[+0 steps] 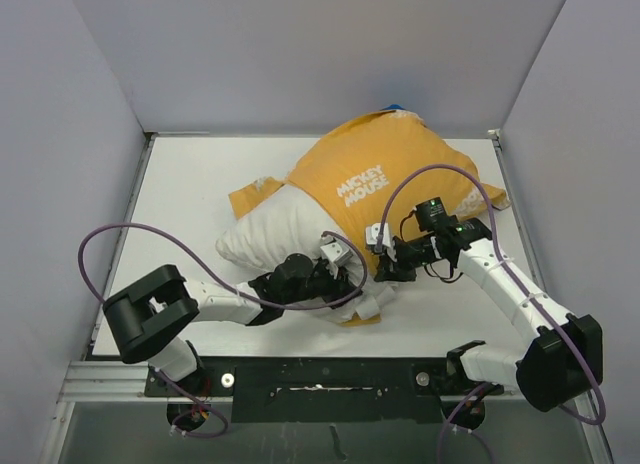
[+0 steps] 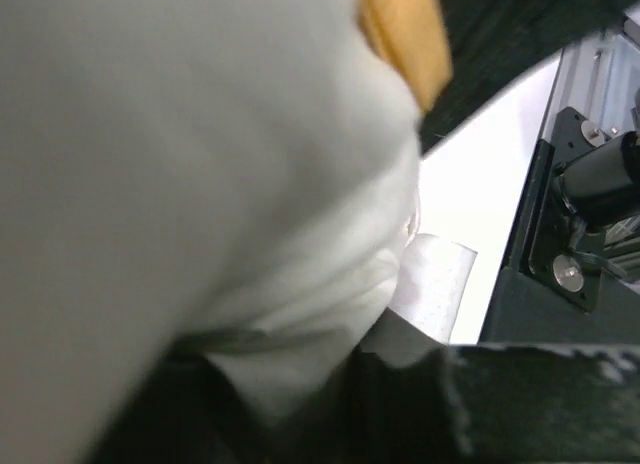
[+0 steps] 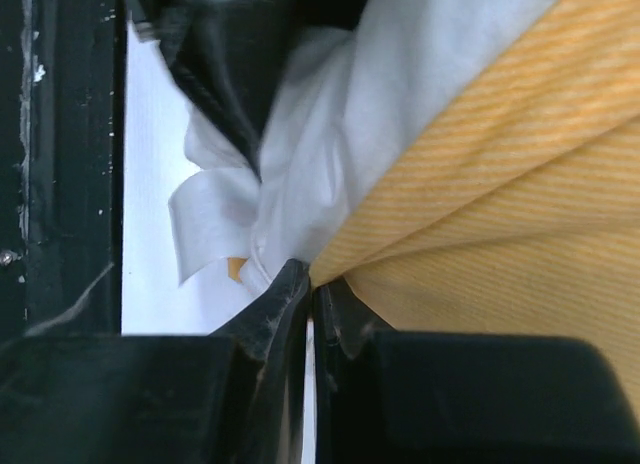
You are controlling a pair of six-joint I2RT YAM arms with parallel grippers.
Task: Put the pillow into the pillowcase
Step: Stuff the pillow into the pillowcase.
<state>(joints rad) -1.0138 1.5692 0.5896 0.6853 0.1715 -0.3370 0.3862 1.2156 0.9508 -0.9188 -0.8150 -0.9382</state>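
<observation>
The robot's right gripper will next move outward toward the pillowcase's wall-side end [image 1: 469, 195] and let go of the pillowcase's hem, because that end is outward and to the gripper's right in the top view.
The pillowcase [image 1: 390, 174] shows its mustard-yellow side with white lettering and covers the far right part of the white pillow [image 1: 265, 234]. The pillow's left and near parts stick out. My left gripper [image 1: 345, 274] is at the pillow's near corner. In the left wrist view a fold of the pillow [image 2: 200, 184] fills the narrow gap between the left gripper's [image 2: 285, 394] fingers, beside a white label [image 2: 435, 284]. My right gripper [image 1: 385, 267] pinches the pillowcase [image 3: 500, 184] hem where it meets the pillow [image 3: 340, 114]; the right gripper [image 3: 313, 279] is shut.
Grey walls close in the white table [image 1: 190, 184] on the left, back and right. A black rail [image 1: 320, 374] with both arm bases runs along the near edge. Purple cables [image 1: 130, 229] loop above each arm. A blue bit [image 1: 396, 109] peeks out behind the pillowcase.
</observation>
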